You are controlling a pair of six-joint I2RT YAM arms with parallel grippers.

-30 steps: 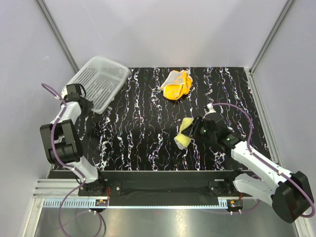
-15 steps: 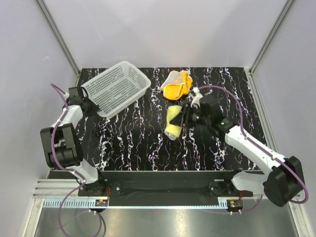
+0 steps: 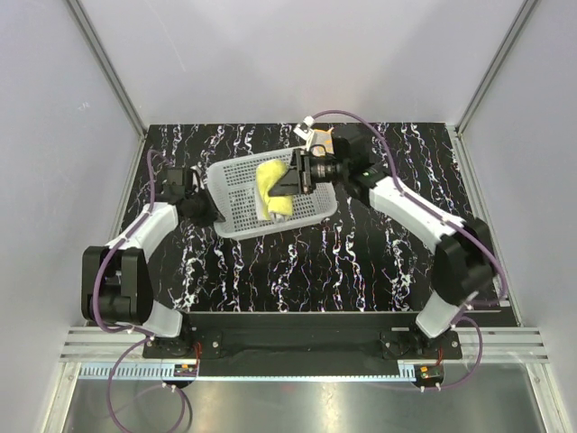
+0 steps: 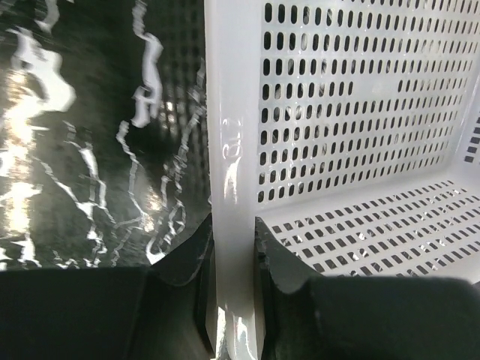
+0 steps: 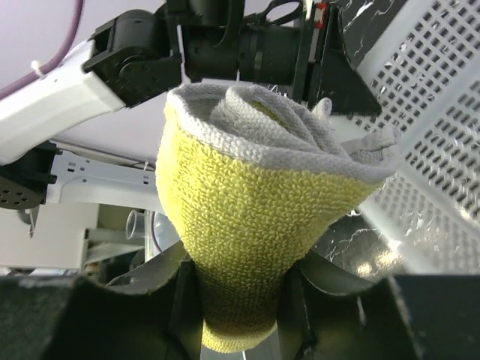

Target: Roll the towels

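Observation:
My left gripper should drag the basket (image 3: 236, 185) to the left in the top view, onto bare tabletop by the side panel (image 3: 173, 150), and release it, to clear the middle of the table.
A rolled yellow towel with a grey edge (image 3: 274, 189) hangs over the white perforated basket (image 3: 236, 185) in the middle of the table. My right gripper (image 3: 293, 177) is shut on it from the right. In the right wrist view the towel roll (image 5: 255, 217) is pinched between the fingers of the right gripper (image 5: 238, 300). My left gripper (image 3: 208, 213) is shut on the basket's left rim. In the left wrist view the rim (image 4: 232, 165) runs between the jaws of the left gripper (image 4: 234, 300). An orange towel (image 3: 322, 142) lies at the back, mostly hidden by the right arm.
The black marbled table (image 3: 379, 262) is walled by grey panels on three sides. The right arm (image 3: 406, 203) reaches across the back right. The left arm (image 3: 149, 225) lies along the left edge.
My left gripper has dragged the basket from the back left corner to the middle. My right gripper has carried the yellow roll from the front middle to over the basket.

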